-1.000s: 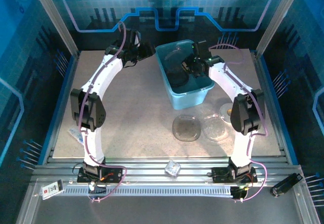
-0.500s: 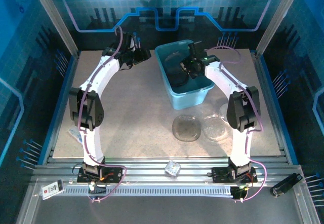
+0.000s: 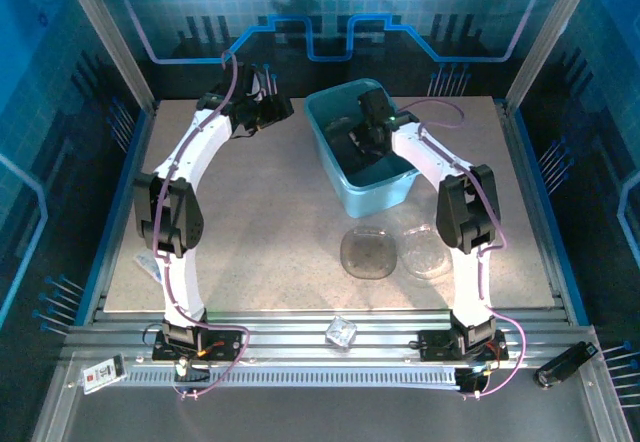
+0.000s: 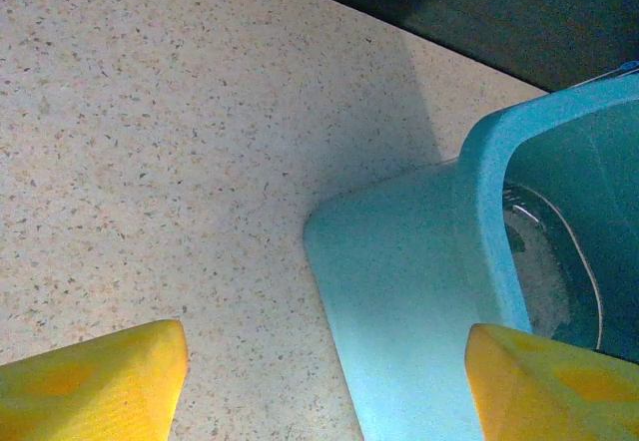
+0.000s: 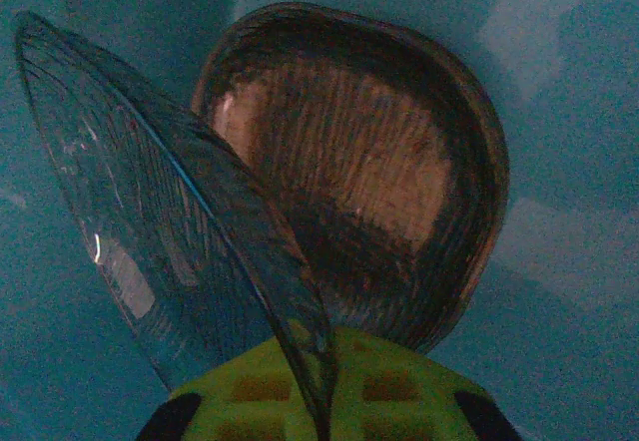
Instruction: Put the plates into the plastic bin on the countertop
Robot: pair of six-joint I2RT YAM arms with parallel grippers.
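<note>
My right gripper lowers the tilted clear plate next and releases its rim over the smoky brown plate [image 5: 379, 152], since that one lies below the gripper.
The teal plastic bin [image 3: 375, 195] stands at the back middle of the countertop [image 3: 260, 222]. My right gripper [image 3: 366, 134] reaches down inside it, shut on the rim of a clear plate [image 5: 165, 221] held tilted on edge. Under it a smoky brown plate [image 5: 379, 152] lies on the bin floor [image 5: 569, 261]. My right gripper [image 5: 324, 386] clamps the plate's edge between its green pads. Two more plates lie in front of the bin, one smoky [image 3: 368, 253], one clear [image 3: 425, 252]. My left gripper [image 3: 270, 110] hovers open left of the bin, its yellow fingers [image 4: 95, 381] over the countertop beside the bin [image 4: 399, 291].
A small clear faceted cube [image 3: 342, 332] sits on the metal rail at the near edge. A white tag [image 3: 103, 372] lies on the rail at the lower left. Blue and metal rails frame the countertop, with open room at its left half.
My right arm has swung left and lower inside the bin with the clear plate. My left gripper has drawn back slightly to the left, still open.
</note>
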